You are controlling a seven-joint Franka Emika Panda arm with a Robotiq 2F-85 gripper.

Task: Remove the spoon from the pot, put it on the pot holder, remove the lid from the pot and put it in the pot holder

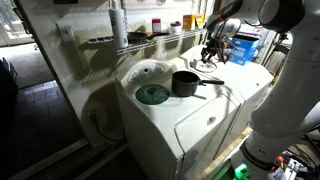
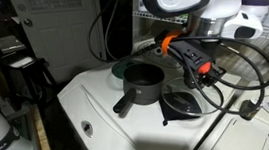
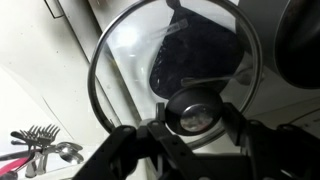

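Observation:
My gripper lowers the glass lid (image 3: 125,55) onto the dark pad (image 3: 194,54) beside the pot next and releases the knob, since that pad lies below my gripper.
The pot (image 1: 185,83) is a dark grey saucepan with a long handle. It stands open on the white washer top and shows in both exterior views (image 2: 142,83). My gripper (image 3: 195,112) is shut on the knob of the round glass lid (image 3: 125,55). It holds the lid beside the pot, away from it (image 2: 182,102). Through the glass I see a dark pad (image 3: 195,60) on the white surface below. A green disc (image 1: 152,95) lies next to the pot. Several silver utensils (image 3: 42,148), one perhaps the spoon, lie at the lower left of the wrist view.
A wire shelf (image 1: 150,38) with bottles runs along the back wall behind the machines. Black cables (image 2: 241,66) hang off my arm above the second white machine (image 1: 245,80). The front edge of the washer top (image 2: 98,132) drops to the floor.

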